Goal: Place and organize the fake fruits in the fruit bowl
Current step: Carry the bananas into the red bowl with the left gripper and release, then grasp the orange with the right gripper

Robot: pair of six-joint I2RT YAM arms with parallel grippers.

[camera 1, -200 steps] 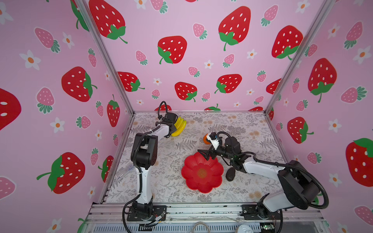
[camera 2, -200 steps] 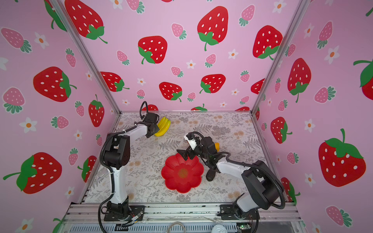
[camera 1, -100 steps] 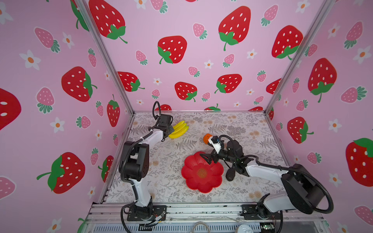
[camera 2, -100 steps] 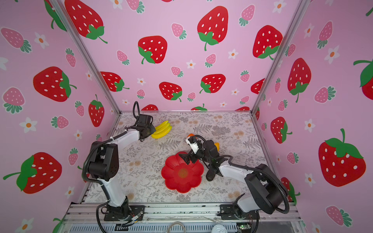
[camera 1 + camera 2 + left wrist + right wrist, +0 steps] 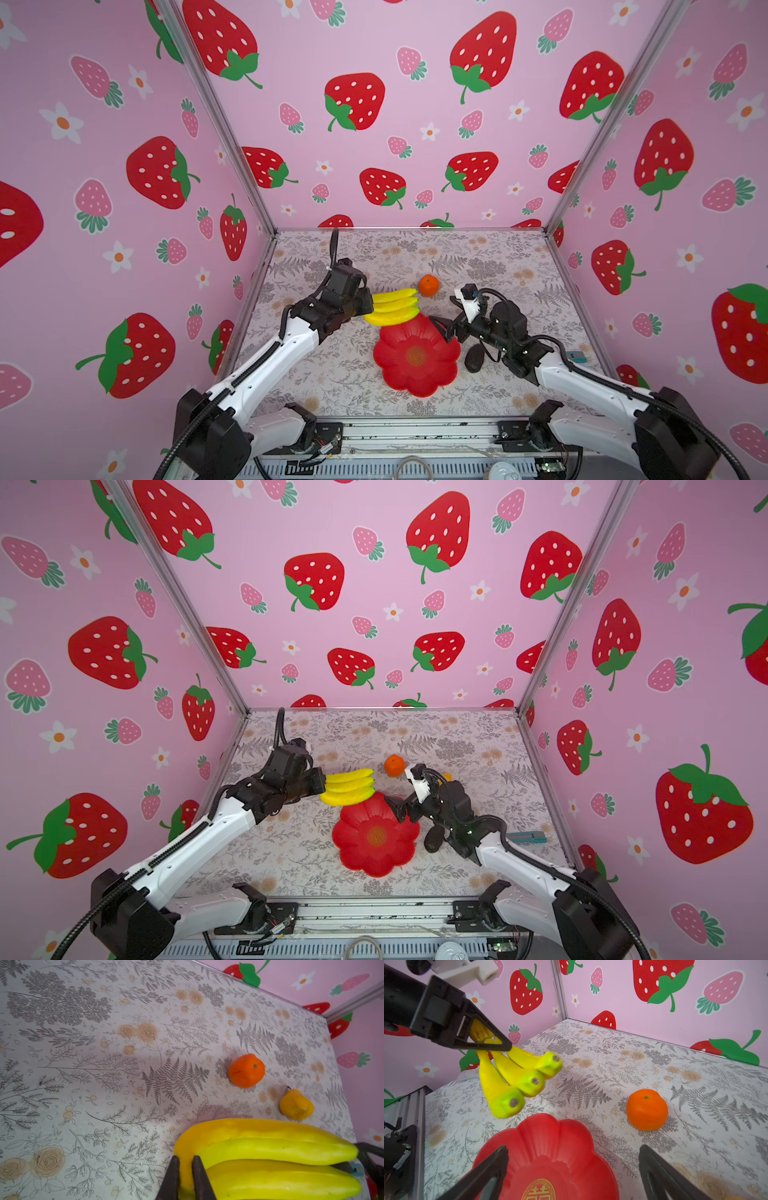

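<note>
The left gripper needs to bring the banana bunch [image 5: 392,308] back and down until it rests on the bottom of the red bowl, then let go of the bunch's stem end, because the bottom of the bowl is empty.
My left gripper [image 5: 370,305] [image 5: 185,1159] is shut on the stem end of the yellow banana bunch [image 5: 392,308] [image 5: 348,788] [image 5: 512,1078], holding it in the air just behind the red flower-shaped fruit bowl [image 5: 395,368] [image 5: 550,1138]. Open and empty, my right gripper [image 5: 440,328] [image 5: 574,1149] hovers at the bowl's right rim. The orange [image 5: 429,285] [image 5: 246,1070] lies behind the bowl. A yellow pear [image 5: 296,1105] sits to its right, mostly hidden by my right arm in both top views. One dark avocado [image 5: 473,360] [image 5: 433,838] lies right of the bowl, under my right arm.
A small teal object [image 5: 577,356] lies near the right wall. Pink strawberry-print walls close in the floral mat [image 5: 332,374] on three sides. A metal rail [image 5: 415,432] with both arm bases runs along the front edge.
My left arm has carried the banana bunch from the back left corner forward and rightward to the bowl's far rim. The right gripper moved slightly to the right and stayed open.
</note>
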